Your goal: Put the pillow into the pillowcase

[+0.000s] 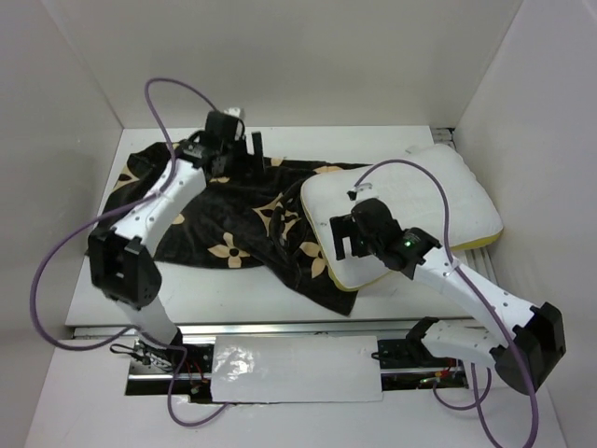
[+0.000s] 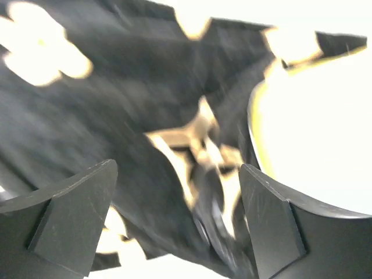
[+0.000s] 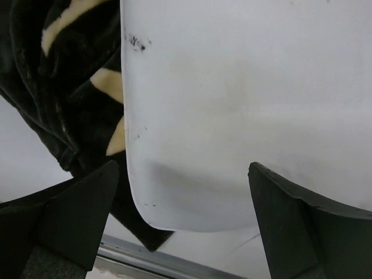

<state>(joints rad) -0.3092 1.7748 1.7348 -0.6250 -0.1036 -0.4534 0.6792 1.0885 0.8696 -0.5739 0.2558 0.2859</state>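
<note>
I will next move my left gripper down, back and to the right in the top view onto the raised fold of pillowcase, because it bunches up beside the pillow (image 1: 410, 210).
The pillowcase (image 1: 215, 210), dark plush with tan flower motifs, lies spread flat over the left and middle of the table. The white pillow (image 1: 410, 210) with yellow piping lies at the right, its left end resting on the pillowcase's right edge. My left gripper (image 1: 244, 147) is open and empty above the far edge of the pillowcase; its view is blurred and shows dark fabric (image 2: 116, 116) and the pillow (image 2: 319, 128) between open jaws (image 2: 174, 218). My right gripper (image 1: 341, 241) is open above the pillow's near left corner (image 3: 232, 116), with the pillowcase (image 3: 70, 104) to its left.
White walls enclose the table on the left, back and right. A metal rail (image 3: 151, 261) runs along the near edge, with a white plate (image 1: 298, 369) between the arm bases. Purple cables (image 1: 56, 271) loop off both arms.
</note>
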